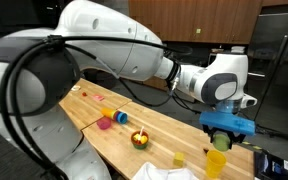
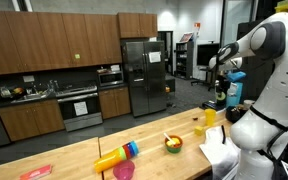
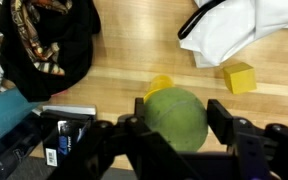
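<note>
My gripper moves down over the yellow cup's top (image 1: pixel 215 155) (image 3: pixel 160 82) next and releases the ball, since the cup's top lies below, peeking past the ball.
In the wrist view my gripper (image 3: pixel 174 125) is shut on a green ball (image 3: pixel 176 118), with a dark finger pressed on each side. The ball hangs above the wooden table (image 3: pixel 134 75). A yellow cup (image 3: pixel 160 84) shows partly behind the ball. In an exterior view the gripper (image 1: pixel 224 130) holds the ball (image 1: pixel 221 143) just above a yellow cup (image 1: pixel 216 163) near the table's end. In an exterior view the gripper (image 2: pixel 222 97) hangs above a yellow cup (image 2: pixel 209 116).
A yellow block (image 3: pixel 239 77), a white cloth (image 3: pixel 229 25) and a dark bag (image 3: pixel 49 40) lie near the gripper. Further along the table are a bowl of fruit (image 1: pixel 139 139), a stack of coloured cups on its side (image 1: pixel 119 118) and a pink cup (image 1: pixel 105 125).
</note>
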Controlling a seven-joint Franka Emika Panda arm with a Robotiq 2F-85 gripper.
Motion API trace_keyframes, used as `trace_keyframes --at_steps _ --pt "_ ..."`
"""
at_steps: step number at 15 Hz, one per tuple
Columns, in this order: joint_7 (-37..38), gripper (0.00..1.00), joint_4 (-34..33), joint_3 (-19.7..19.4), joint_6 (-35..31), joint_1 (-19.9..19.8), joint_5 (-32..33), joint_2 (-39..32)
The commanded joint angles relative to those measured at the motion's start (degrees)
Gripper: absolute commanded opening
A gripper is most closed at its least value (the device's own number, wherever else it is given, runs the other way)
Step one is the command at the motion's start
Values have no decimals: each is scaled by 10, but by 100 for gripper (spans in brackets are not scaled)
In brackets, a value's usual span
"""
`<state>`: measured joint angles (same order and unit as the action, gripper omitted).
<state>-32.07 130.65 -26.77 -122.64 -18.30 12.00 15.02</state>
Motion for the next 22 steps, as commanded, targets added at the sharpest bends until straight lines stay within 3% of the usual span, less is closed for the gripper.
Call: trace_keyframes --at_steps 1,8,15,22 --pt "-2 38 -57 2 -5 -3 -4 -62" --pt "-25 38 -94 11 -57 -9 -36 -141" --pt "-88 38 -103 35 -31 -20 -128 -188" --pt "-103 38 -94 51 -52 -31 -119 -218"
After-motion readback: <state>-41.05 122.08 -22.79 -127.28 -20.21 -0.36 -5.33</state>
